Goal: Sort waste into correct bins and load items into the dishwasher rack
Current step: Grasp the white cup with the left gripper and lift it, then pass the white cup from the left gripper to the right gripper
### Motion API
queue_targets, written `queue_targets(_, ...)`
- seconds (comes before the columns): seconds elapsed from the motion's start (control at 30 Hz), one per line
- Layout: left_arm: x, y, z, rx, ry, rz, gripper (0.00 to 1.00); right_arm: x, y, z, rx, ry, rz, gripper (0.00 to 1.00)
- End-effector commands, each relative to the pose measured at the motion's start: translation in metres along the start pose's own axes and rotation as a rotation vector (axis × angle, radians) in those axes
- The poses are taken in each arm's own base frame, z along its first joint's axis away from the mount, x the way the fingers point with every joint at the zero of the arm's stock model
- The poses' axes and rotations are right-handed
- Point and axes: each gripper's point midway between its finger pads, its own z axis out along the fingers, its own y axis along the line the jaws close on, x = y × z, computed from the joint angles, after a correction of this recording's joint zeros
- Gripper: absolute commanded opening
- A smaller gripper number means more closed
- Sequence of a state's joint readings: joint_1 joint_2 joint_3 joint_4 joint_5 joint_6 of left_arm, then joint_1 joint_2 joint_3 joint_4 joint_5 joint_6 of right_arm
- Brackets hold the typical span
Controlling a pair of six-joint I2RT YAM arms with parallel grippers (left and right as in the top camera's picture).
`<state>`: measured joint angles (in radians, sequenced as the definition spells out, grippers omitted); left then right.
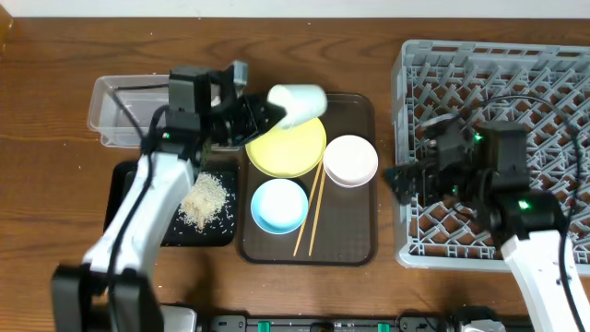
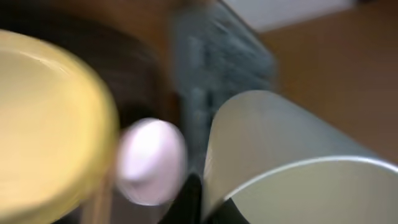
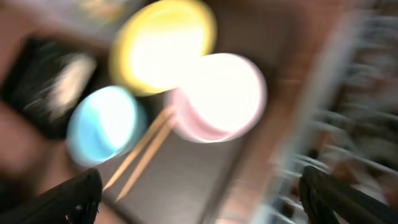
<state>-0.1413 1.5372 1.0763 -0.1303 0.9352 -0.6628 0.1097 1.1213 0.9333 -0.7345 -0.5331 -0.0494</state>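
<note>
The robot's right gripper will next move away from the rack and over the pinkish-white bowl to close on the pale cup's loose end, since the left gripper holds the other end.
My left gripper is shut on the small pale green cup and holds it tilted above the far edge of the yellow plate; the cup fills the lower right of the left wrist view. On the brown serving tray also lie the pinkish-white bowl, the light blue bowl and the chopsticks. Rice grains lie in the black tray. The clear tub stands behind it. My right gripper is open and empty at the left edge of the grey rack.
The right wrist view is blurred; it shows the yellow plate, pinkish-white bowl, blue bowl and chopsticks on the tray. The wrapper and white scrap are out of view. Bare wooden table lies at the far left and front.
</note>
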Motion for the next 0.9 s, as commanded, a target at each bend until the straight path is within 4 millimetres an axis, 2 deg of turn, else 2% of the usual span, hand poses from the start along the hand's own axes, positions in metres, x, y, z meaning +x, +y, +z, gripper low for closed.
queue_targets(0.0, 0.045, -0.035, 0.002, 0.306, 0.342, -0.158, 0.06, -0.003, 0.049, 0.000, -0.331, -0.018, -0.151, 0.99)
queue_targets(0.2, 0.073, -0.027, 0.027, 0.326, 0.483, -0.227, 0.06, -0.019, 0.059, 0.011, -0.468, -0.069, -0.193, 0.99)
queue_targets(0.37, 0.093, -0.045, 0.035, 0.382, 0.560, -0.160, 0.06, -0.036, 0.053, 0.020, -0.467, -0.135, -0.257, 0.99)
queue_targets(0.57, 0.108, -0.053, 0.041, 0.388, 0.603, -0.148, 0.06, -0.047, 0.067, 0.013, -0.557, -0.195, -0.310, 0.99)
queue_targets(0.77, 0.110, -0.054, 0.041, 0.391, 0.612, -0.151, 0.06, -0.048, 0.074, 0.008, -0.606, -0.208, -0.321, 0.74)
queue_targets(0.87, 0.111, -0.056, 0.040, 0.397, 0.624, -0.161, 0.06, -0.048, 0.074, 0.008, -0.606, -0.208, -0.322, 0.74)
